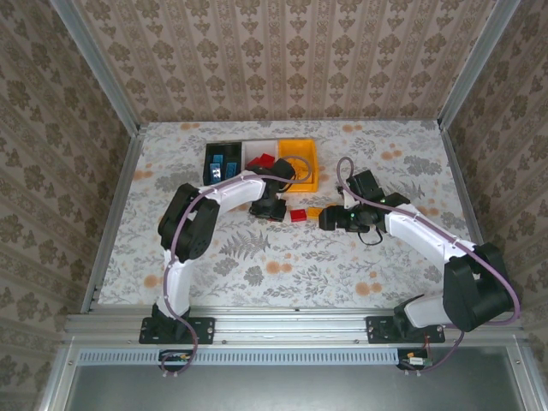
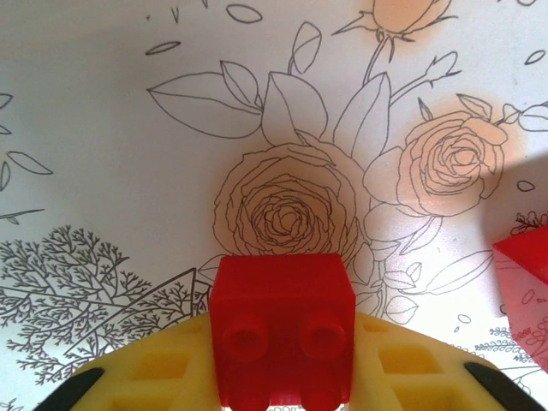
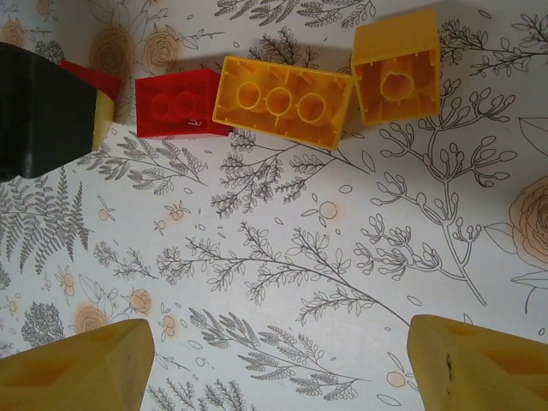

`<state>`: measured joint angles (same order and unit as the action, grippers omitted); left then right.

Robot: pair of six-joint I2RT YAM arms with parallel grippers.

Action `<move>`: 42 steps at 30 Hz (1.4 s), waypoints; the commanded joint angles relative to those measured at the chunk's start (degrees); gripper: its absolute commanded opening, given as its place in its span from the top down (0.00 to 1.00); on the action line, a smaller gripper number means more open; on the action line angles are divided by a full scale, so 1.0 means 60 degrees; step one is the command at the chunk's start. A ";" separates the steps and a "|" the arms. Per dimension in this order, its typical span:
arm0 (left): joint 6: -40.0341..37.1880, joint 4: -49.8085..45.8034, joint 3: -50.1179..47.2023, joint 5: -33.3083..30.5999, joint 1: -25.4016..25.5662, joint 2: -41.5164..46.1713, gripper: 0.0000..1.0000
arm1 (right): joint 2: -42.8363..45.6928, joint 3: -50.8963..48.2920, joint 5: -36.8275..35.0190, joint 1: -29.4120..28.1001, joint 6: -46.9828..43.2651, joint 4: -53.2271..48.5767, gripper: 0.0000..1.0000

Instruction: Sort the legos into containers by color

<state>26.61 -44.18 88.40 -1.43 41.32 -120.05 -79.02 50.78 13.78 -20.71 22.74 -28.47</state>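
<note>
The left gripper rises next and carries the red lego outward over the white container [image 1: 254, 151] to release it there, since red legos already lie in that container.
My left gripper [image 2: 282, 368] is shut on a red lego [image 2: 282, 325], whose studs face the camera between the yellow fingers [image 2: 154, 368]. It hovers low over the floral table just in front of the white container [image 1: 254, 151]. Another red lego [image 3: 181, 104] lies beside it, touching a long orange-yellow lego [image 3: 282, 101], with a shorter orange-yellow lego [image 3: 396, 67] further right. My right gripper [image 3: 274, 368] stands open above bare cloth, short of these bricks. The black container [image 1: 210, 155] holds blue legos; the orange-yellow container [image 1: 310, 163] stands at the right of the row.
The left arm's black wrist [image 3: 38, 107] sits close to the loose bricks, at the left of the right wrist view. The two grippers [image 1: 274, 208] [image 1: 328, 220] are near each other mid-table. A cable loops over the orange-yellow container. Open cloth lies toward the near edge.
</note>
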 commanded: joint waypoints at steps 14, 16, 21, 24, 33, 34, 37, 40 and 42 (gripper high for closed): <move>-0.0403 -0.0478 0.0310 -0.0391 -0.0244 0.1815 0.77 | -0.0056 -0.0123 0.0076 0.0053 0.0003 -0.0032 0.21; -0.0572 -0.0557 0.0634 -0.0419 -0.0401 0.1937 0.77 | -0.0057 -0.0143 0.0062 0.0049 0.0003 -0.0017 0.21; -0.1282 -0.0983 0.1960 -0.0599 -0.0896 0.1727 0.76 | -0.0057 -0.0158 0.0049 0.0053 -0.0005 -0.0001 0.21; -0.1603 -0.1297 0.2953 -0.0652 -0.1269 0.1320 0.76 | -0.0056 -0.0189 0.0021 0.0053 -0.0009 -0.0001 0.21; -0.2278 -0.2223 0.5982 -0.0151 -0.2094 -0.0860 0.76 | -0.0057 -0.0146 0.0119 0.0051 -0.0105 0.0019 0.21; -0.2342 -0.2380 0.6366 -0.0129 -0.2123 -0.1155 0.76 | -0.0057 -0.0148 0.0146 0.0048 -0.0134 0.0041 0.20; -0.2413 -0.2649 0.7199 -0.0020 -0.2198 -0.1877 0.76 | -0.0057 -0.0144 0.0201 0.0068 -0.0171 0.0086 0.20; -0.2357 -0.2764 0.7645 0.0103 -0.2267 -0.2396 0.76 | -0.0340 -0.0121 0.0190 0.0082 -0.0207 0.0082 0.20; -0.2298 -0.2758 0.7739 0.0147 -0.2292 -0.2622 0.76 | -0.0427 -0.0137 0.0153 0.0110 -0.0218 0.0072 0.20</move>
<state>13.98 -57.67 131.94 -1.91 28.03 -134.91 -80.03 50.50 13.87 -20.49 22.48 -28.38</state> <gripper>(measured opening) 0.308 0.797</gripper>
